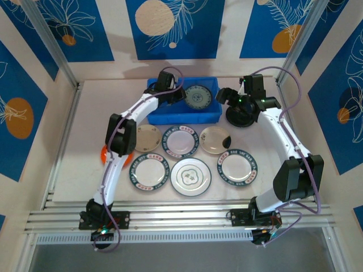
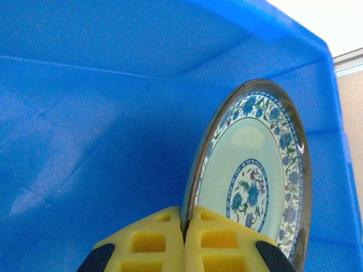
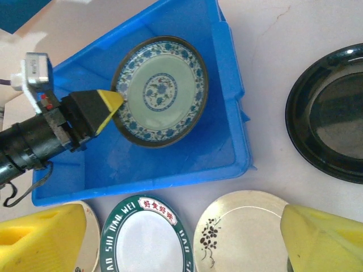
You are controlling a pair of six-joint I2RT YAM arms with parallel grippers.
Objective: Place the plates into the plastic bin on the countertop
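I should lower the plate next with my left gripper and release the plate's rim, because the teal-patterned plate [image 2: 255, 170] still hangs tilted above the bottom of the bin.
The blue plastic bin [image 1: 161, 116] sits at the back of the countertop [image 1: 85, 130]. My left gripper [image 2: 184, 218] is shut on the rim of a teal-patterned plate [image 2: 255, 170], holding it tilted inside the bin [image 2: 85, 113]. From the right wrist the same plate [image 3: 161, 90] shows over the bin floor [image 3: 227, 73], pinched by the left gripper [image 3: 110, 102]. My right gripper [image 3: 182, 212] is open and holds nothing, hovering right of the bin above a black plate [image 3: 332, 113]. Several plates lie in two rows in front of the bin, among them a green-rimmed one [image 1: 181, 140] and a cream one [image 1: 214, 139].
An orange plate [image 1: 104, 153] peeks out from under the left arm. Aluminium rails run along the near edge [image 1: 181, 218] and the corners. Bare countertop lies left of the bin and along the right side.
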